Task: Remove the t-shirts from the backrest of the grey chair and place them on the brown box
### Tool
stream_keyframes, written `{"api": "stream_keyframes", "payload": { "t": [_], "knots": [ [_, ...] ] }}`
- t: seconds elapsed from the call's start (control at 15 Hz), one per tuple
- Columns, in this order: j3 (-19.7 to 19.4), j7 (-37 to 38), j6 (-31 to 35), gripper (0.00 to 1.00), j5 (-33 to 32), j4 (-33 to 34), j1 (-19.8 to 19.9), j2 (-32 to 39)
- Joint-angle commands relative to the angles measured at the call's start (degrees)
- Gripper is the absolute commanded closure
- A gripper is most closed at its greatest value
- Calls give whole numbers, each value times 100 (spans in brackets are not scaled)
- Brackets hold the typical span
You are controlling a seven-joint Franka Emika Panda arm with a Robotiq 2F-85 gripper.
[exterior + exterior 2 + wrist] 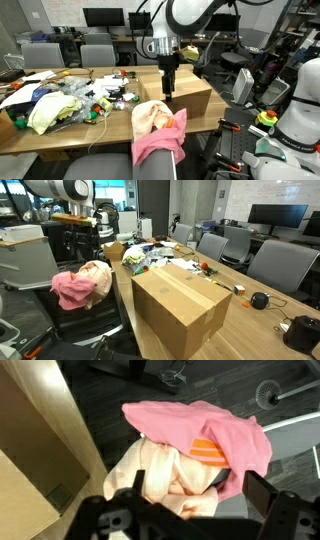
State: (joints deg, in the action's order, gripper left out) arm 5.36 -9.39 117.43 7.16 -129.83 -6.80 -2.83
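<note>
My gripper moves down next, fingers spread, onto the bunched upper folds of the cream t-shirt [150, 117] [182, 494], since that cloth is below it over the chair's backrest.
A pink t-shirt [160, 142] and a cream t-shirt [150, 117] hang bunched over the backrest of the grey chair [118, 169]. Both shirts also show in an exterior view [78, 286]. In the wrist view the pink shirt [225, 435], with an orange stripe, lies over the cream shirt [160, 470]. The brown box [190, 96] stands on the table just behind the chair, and it fills the foreground in an exterior view [180, 305]. My gripper [170, 84] hangs above the shirts, in front of the box. In the wrist view its fingers [200, 492] are spread wide and empty above the cloth.
The wooden table [90, 132] carries a clutter of bags, cloths and small objects [75, 100] beside the box. Office chairs [98, 55] and monitors stand behind it. A white robot base [300, 110] and equipment stand at the side. The floor is dark below the chair [110, 400].
</note>
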Motion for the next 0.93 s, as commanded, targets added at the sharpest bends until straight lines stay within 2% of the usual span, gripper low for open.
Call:
{"api": "stream_keyframes", "payload": {
  "t": [0.0,0.33,0.87],
  "knots": [
    [134,373,388,0,-113,312,-59,568],
    [277,870,668,0,-402,600,-170,1150],
    [257,1407,594,0,-813,1027,-330,1733]
  ]
}}
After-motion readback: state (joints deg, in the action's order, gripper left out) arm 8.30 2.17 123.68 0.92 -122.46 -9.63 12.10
